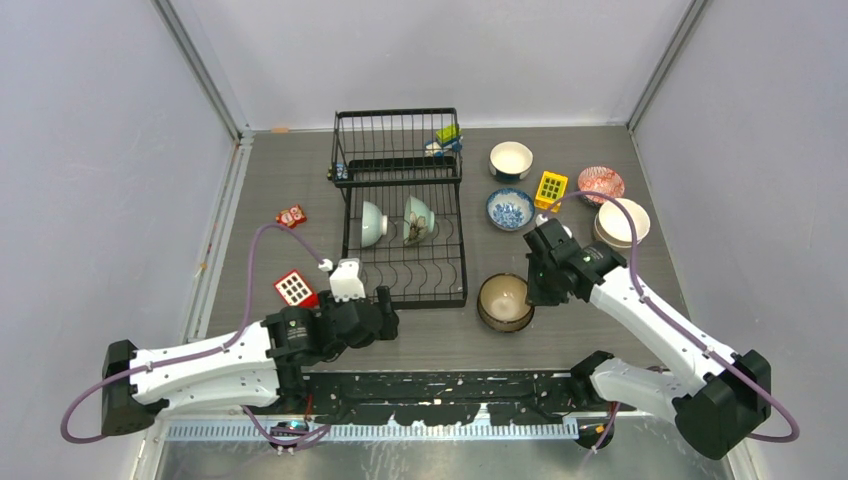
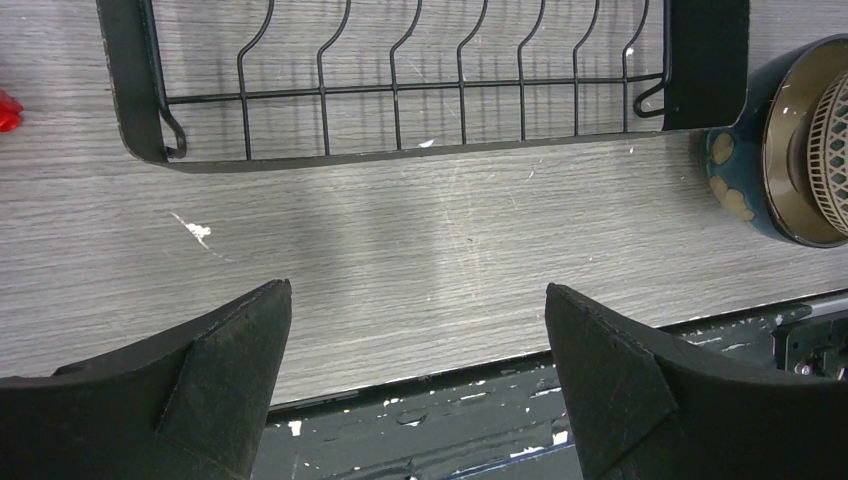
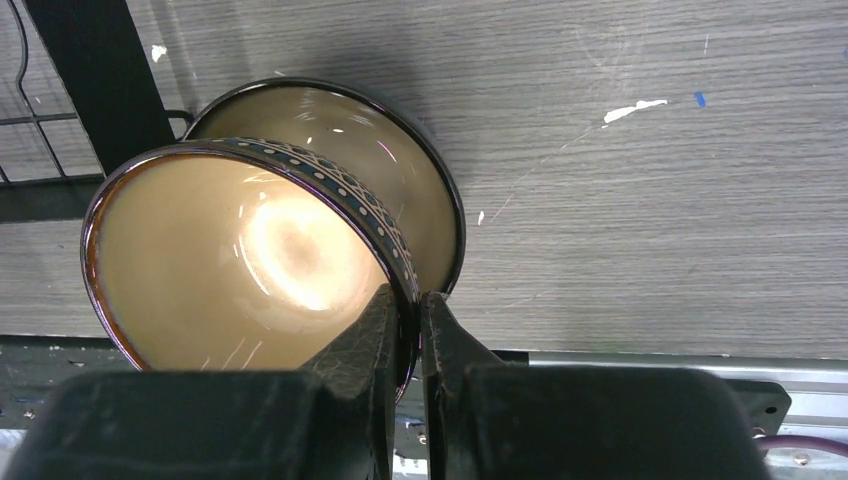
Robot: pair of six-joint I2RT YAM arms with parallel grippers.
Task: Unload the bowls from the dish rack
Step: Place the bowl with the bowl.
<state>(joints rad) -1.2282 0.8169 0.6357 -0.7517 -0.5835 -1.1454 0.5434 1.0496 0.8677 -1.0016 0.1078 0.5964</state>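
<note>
The other brown bowl (image 1: 507,325) (image 3: 385,155) sits open below the bowl I am holding. My right gripper needs to move down, set the held bowl inside it and let go of the patterned rim.
The black wire dish rack (image 1: 405,262) stands mid-table, its near edge also in the left wrist view (image 2: 400,150). Two bowls stand on edge in it: a pale green bowl (image 1: 371,223) and a white patterned bowl (image 1: 418,220). My right gripper (image 1: 528,293) (image 3: 418,295) is shut on the rim of a brown bowl (image 3: 240,260), held tilted just over another brown bowl (image 3: 430,190) (image 1: 503,302) that sits right of the rack. My left gripper (image 1: 388,312) (image 2: 418,290) is open and empty, low over the table in front of the rack's near edge.
Right of the rack sit a white bowl (image 1: 511,159), a blue-and-white bowl (image 1: 510,209), a red-patterned bowl (image 1: 600,184) and stacked cream bowls (image 1: 622,222). A yellow block (image 1: 550,188) lies among them. Red blocks (image 1: 291,215) (image 1: 296,289) lie left of the rack.
</note>
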